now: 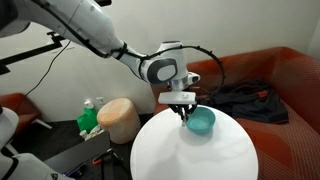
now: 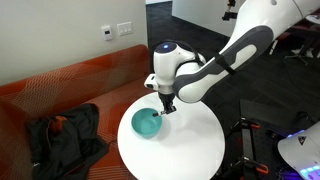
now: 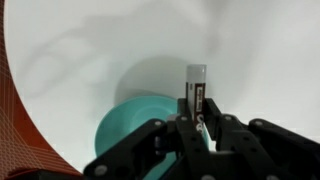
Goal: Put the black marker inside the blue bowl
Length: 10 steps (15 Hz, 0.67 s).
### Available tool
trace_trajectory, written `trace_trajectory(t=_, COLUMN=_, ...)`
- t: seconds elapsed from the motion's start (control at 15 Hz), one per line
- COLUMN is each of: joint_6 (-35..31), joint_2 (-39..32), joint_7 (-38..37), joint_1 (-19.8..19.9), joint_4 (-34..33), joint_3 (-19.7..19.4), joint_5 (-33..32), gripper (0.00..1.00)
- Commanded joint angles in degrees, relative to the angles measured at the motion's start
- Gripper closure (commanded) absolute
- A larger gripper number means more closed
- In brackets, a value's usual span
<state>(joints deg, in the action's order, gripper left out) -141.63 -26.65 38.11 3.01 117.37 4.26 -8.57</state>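
The marker still hangs at the bowl's edge, so my gripper will move past the bowl's rim over the middle of the teal-blue bowl (image 1: 203, 122) and lower slightly.
My gripper (image 3: 196, 122) is shut on the black marker (image 3: 195, 90), which stands up between the fingers with its grey cap end pointing away. The teal-blue bowl (image 3: 130, 120) sits just left of and below the fingers in the wrist view. In both exterior views the gripper (image 1: 184, 111) (image 2: 167, 107) hangs over the white round table (image 1: 190, 155) (image 2: 185, 145), at the rim of the bowl (image 1: 203, 122) (image 2: 147, 124). The marker's tip (image 1: 184, 116) shows just beside the bowl's edge.
A red sofa (image 2: 60, 85) runs behind the table with a dark cloth heap (image 2: 62, 135) (image 1: 245, 100) on it. A tan round stool (image 1: 120, 120) and a green bottle (image 1: 90, 118) stand beside the table.
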Motion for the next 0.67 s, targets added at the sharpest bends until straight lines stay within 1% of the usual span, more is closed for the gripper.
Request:
trace_trajectory(t=0.0, joint_6=-1.4, joint_2=-4.12, joint_7=0.06, joint_1=-1.4, joint_4=-4.66, joint_3=-0.19, joint_5=-3.93, gripper=0.95)
trace_trajectory(t=0.27, joint_6=-2.13, joint_2=-7.47, joint_7=-1.26, joint_1=-2.9, joint_4=-9.0, joint_3=-0.91, joint_5=-8.0, gripper=0.95)
trace_trajectory(t=0.6, joint_6=-0.84, joint_2=-11.73, joint_7=-0.72, joint_1=-2.68, joint_4=-13.95, joint_3=-0.48, joint_5=-8.07, gripper=0.95)
